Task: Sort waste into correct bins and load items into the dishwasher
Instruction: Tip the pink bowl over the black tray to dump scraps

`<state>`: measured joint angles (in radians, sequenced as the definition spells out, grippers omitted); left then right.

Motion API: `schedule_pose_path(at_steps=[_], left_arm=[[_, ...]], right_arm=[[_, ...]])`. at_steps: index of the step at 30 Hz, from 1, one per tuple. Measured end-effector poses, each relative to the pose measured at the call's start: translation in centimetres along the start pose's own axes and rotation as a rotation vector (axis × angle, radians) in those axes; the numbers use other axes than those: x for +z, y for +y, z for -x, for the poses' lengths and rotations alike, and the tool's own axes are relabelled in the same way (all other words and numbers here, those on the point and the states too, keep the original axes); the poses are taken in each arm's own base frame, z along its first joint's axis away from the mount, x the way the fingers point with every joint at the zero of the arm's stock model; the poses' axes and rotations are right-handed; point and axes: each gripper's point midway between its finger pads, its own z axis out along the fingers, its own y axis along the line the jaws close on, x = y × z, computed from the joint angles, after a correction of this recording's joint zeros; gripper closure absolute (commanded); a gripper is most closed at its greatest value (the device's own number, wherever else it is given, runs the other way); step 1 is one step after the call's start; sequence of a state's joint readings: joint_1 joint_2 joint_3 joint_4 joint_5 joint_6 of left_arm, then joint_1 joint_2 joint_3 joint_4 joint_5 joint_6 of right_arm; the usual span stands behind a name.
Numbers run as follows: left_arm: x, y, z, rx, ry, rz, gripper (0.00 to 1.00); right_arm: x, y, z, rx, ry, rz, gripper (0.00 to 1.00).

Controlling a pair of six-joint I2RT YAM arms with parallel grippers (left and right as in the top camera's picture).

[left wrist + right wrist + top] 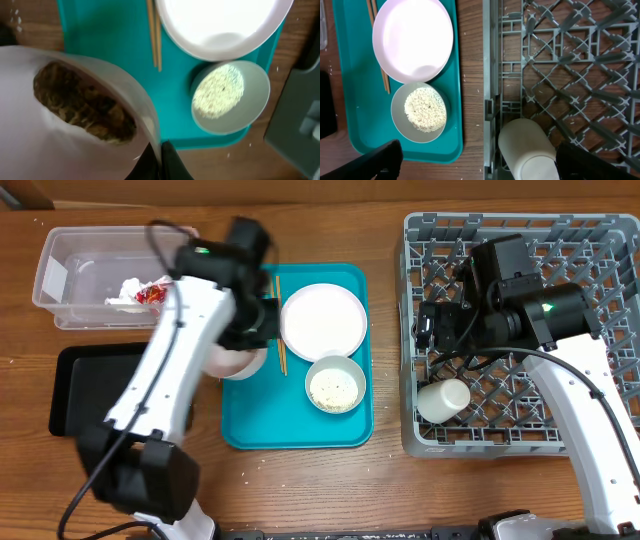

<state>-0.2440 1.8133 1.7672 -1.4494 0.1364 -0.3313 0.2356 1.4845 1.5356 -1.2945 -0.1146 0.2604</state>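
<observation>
The robot's left gripper next needs to swing over the black tray and tip the bowl, then lower the bowl and release it on the teal tray beside the chopsticks, since the bowl holds food.
My left gripper [258, 340] is shut on the rim of a pale bowl [237, 365] at the teal tray's left edge. In the left wrist view the fingers [161, 151] pinch the bowl's wall [90, 150], and a brown food lump [82, 102] lies inside. A second bowl [335, 384] with white rice, the white plate [323, 320] and the chopsticks [279, 330] lie on the teal tray. My right gripper [487, 162] is open above the left side of the grey dish rack [600, 240]. The white cup [443, 400] lies on its side in the rack, between the open fingers in the right wrist view [527, 150].
The clear tub [60, 255] at the back left holds the crumpled napkin [125, 292] and the red wrapper [152, 295]. The black tray [75, 380] lies in front of it. The teal tray [300, 430] sits mid-table. A few rice grains lie on the wood.
</observation>
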Motion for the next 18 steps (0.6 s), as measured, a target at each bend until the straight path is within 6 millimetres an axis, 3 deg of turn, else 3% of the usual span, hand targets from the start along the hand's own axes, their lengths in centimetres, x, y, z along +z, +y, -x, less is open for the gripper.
schedule_pose_path(at_steps=[8, 12, 18], left_arm=[[-1.9, 5.9, 1.4, -0.051, 0.0, -0.307, 0.96], [-1.1, 7.7, 2.0, -0.049, -0.071, -0.533, 0.96], [-0.5, 12.0, 1.7, -0.178, -0.208, -0.825, 0.96]], right_arm=[[0.0, 0.0, 0.0, -0.013, 0.001, 0.0, 0.0], [0.0, 0.0, 0.0, -0.018, 0.0, 0.0, 0.0], [0.0, 0.0, 0.0, -0.018, 0.001, 0.0, 0.0]])
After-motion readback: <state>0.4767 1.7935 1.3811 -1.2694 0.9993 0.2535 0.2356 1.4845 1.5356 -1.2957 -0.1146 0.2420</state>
